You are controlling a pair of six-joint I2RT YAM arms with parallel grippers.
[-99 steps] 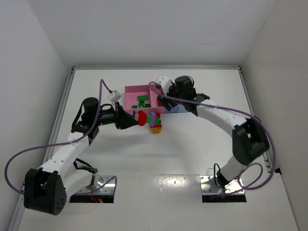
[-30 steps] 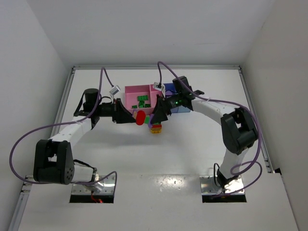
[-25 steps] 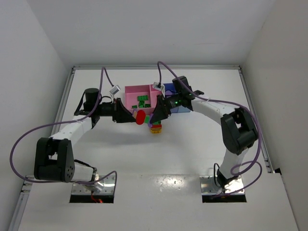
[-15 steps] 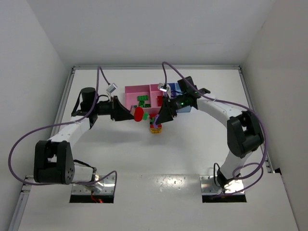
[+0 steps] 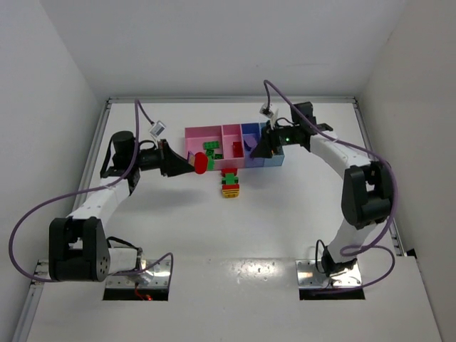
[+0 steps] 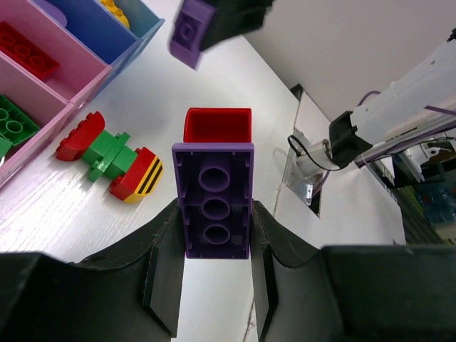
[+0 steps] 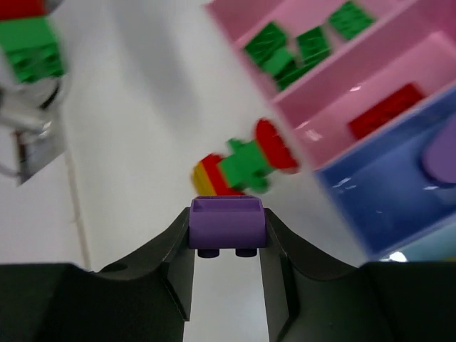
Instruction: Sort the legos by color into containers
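Note:
My left gripper should next move sideways and outward over the purple-blue bin [image 5: 251, 135] [image 6: 91, 27], which is to its right in the top view, and let go of the purple lego.
My left gripper [image 5: 191, 164] is shut on a purple lego [image 6: 216, 199] with a red lego [image 6: 217, 125] stuck on its far end, held above the table just left of the containers [image 5: 187, 142]. My right gripper [image 5: 256, 149] is shut on a small purple lego [image 7: 226, 222] at the front of the purple-blue bin [image 5: 251, 135]. A red, green and yellow clump [image 5: 230, 184] lies on the table in front of the bins. Green legos [image 7: 299, 43] lie in the wide pink bin, a red one [image 7: 385, 110] in the narrow pink bin and a purple piece [image 7: 442, 157] in the purple-blue bin.
A yellow lego [image 6: 114, 6] lies in the light blue bin [image 5: 275, 159] at the right end of the row. White walls enclose the table on the left, back and right. Purple cables loop off both arms.
My right gripper shut on the small purple lego beside the left-held piece and carried it right and back to the bins. My left gripper drew back slightly left with its red and purple piece.

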